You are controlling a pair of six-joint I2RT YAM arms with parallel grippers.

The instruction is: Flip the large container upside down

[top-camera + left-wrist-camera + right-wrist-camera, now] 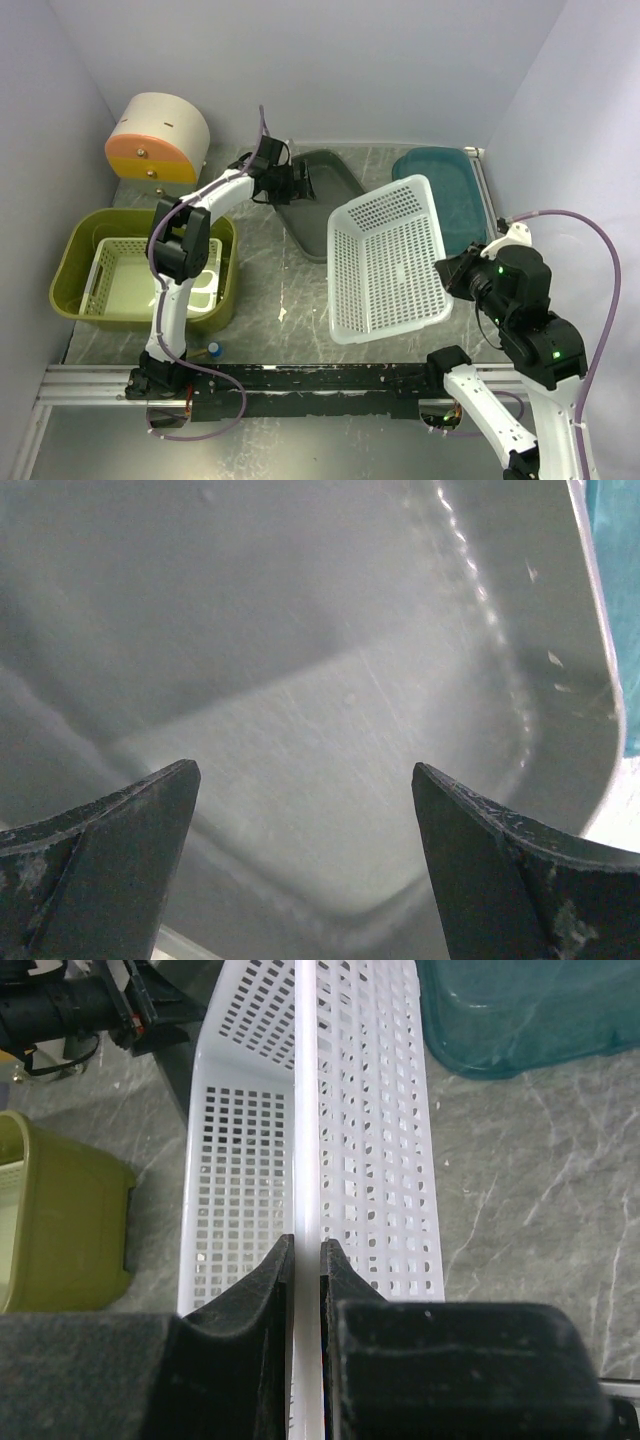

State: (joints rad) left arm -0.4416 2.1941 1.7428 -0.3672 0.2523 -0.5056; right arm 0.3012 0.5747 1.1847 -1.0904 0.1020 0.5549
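Next I will lower my right gripper and shift to the left in the top view, onto empty table, because the white perforated basket is held up tilted.
The large container, an olive-green glossy tub, stands upright at the left of the table with a pale green tray inside it. Its corner also shows in the right wrist view. My left gripper is far from it, open and empty over a dark grey tray, as the left wrist view shows. My right gripper is shut on the rim of a white perforated basket, which is tilted up on its side. The right wrist view shows the jaws pinching that rim.
The dark grey tray lies at the back centre and a teal bin at the back right. A cream and orange round container stands at the back left. A small blue object lies near the left arm's base.
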